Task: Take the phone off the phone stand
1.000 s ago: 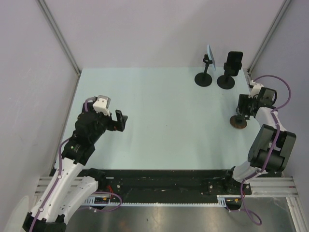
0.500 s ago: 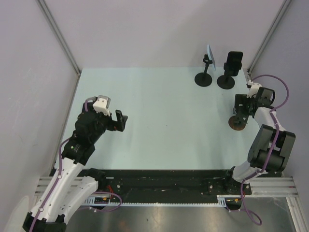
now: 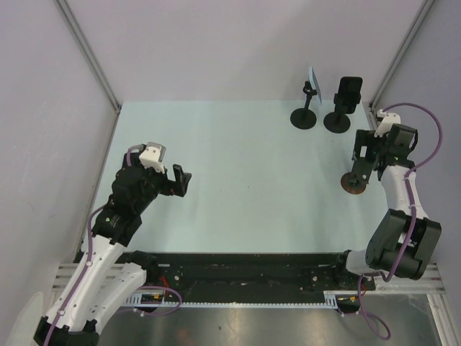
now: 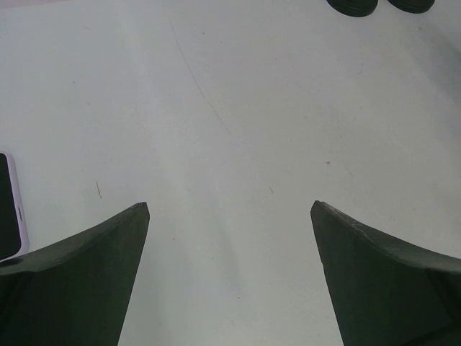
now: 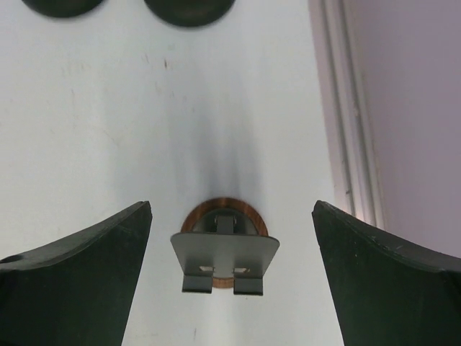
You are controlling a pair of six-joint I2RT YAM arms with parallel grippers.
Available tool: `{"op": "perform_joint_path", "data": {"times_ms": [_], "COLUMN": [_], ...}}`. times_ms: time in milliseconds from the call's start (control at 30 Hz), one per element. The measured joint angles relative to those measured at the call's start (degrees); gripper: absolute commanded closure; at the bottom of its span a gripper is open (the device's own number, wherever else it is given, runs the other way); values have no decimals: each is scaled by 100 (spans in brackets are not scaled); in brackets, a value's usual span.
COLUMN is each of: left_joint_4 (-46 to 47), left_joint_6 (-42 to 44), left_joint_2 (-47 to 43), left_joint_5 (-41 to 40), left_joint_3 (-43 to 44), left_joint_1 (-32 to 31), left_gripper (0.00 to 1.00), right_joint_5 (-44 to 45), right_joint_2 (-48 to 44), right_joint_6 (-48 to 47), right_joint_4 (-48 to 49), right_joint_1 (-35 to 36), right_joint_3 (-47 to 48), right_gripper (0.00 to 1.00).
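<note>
The black phone (image 3: 350,91) stands farther out than the right gripper, so the gripper needs to move outward next, away from the small stand, until its open fingers are on both sides of the phone.
Two black stands are at the back right. One (image 3: 303,117) holds a light blue phone (image 3: 314,79), seen edge-on. The other (image 3: 337,121) holds a black phone (image 3: 350,91). A small stand (image 3: 354,183) with a brown round base and an empty grey plate sits nearer, by the right edge. My right gripper (image 3: 360,171) is open just above this small stand (image 5: 225,252), which lies between its fingers (image 5: 94,267), apart from both. My left gripper (image 3: 181,180) is open and empty over bare table at the left. Another phone (image 4: 7,209) lies flat at the left wrist view's left edge.
The table (image 3: 245,166) is pale green, with grey walls on three sides. A metal rail (image 5: 346,108) runs along the right edge beside the small stand. The black stand bases also show at the top of the left wrist view (image 4: 351,6) and the right wrist view (image 5: 189,9).
The right arm has risen and its wrist has shifted slightly to the right, still over the small stand. The left arm and the phones have not moved.
</note>
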Motion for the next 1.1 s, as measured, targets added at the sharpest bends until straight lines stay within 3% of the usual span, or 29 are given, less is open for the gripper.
{"op": "perform_joint_path", "data": {"times_ms": [200, 367, 667, 933, 1100], "left_joint_4": [0, 0, 0, 0, 2], "left_joint_6": [2, 2, 105, 205, 275], "left_joint_2": [39, 181, 372, 654, 831], "left_joint_5": [2, -2, -24, -153, -201], "left_joint_3": [0, -11, -17, -55, -81], "left_joint_1": [0, 0, 0, 0, 0], "left_gripper": [0, 0, 0, 0, 0], "right_joint_5": [48, 33, -365, -551, -348], "right_joint_2": [-562, -326, 984, 2618, 3185], "right_joint_6": [664, 1073, 1318, 1220, 1145], "right_joint_4": [463, 638, 1281, 1272, 1228], "right_joint_1": [28, 105, 415, 673, 901], "right_joint_3": [20, 444, 1794, 3628, 4164], "right_gripper": [0, 0, 0, 0, 0]}}
